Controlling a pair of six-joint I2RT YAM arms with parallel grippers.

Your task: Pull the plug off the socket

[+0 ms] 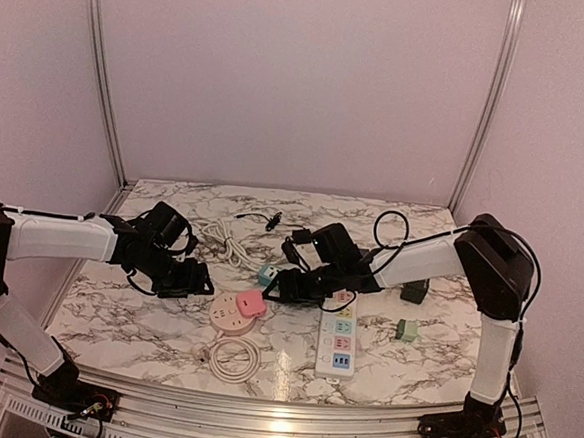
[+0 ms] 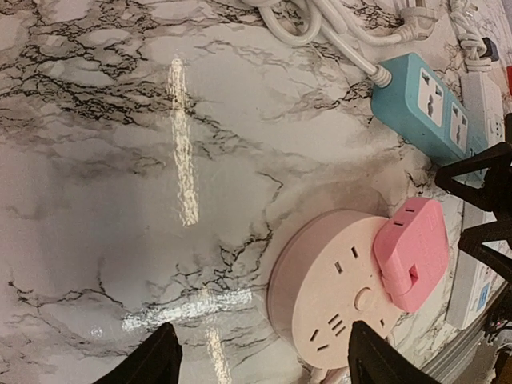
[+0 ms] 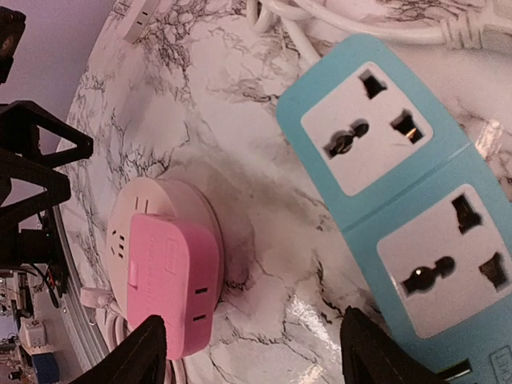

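The pink plug [image 1: 251,301] is outside the open fingers, to their left in the top view. My right gripper should move that way next, so its fingers go around the plug and close.
A round pale pink socket [image 1: 231,317] lies on the marble table with a pink plug [image 1: 251,301] seated on its right half. My left gripper [image 1: 193,280] hovers just left of the socket. It is open, and in the left wrist view the socket [image 2: 332,292] and plug [image 2: 412,252] sit by the right fingertip of that gripper [image 2: 262,340]. My right gripper [image 1: 282,287] is open just right of the plug. In the right wrist view the plug [image 3: 172,280] on the socket [image 3: 156,204] lies by the left fingertip of that gripper [image 3: 252,328]. Neither gripper holds anything.
A teal power strip [image 3: 400,184] lies beside the right gripper, and a white power strip [image 1: 339,341] is to the right of the socket. A coiled white cable [image 1: 233,357] sits in front. A green adapter [image 1: 407,331], a black adapter [image 1: 414,291] and loose cables [image 1: 225,242] lie around.
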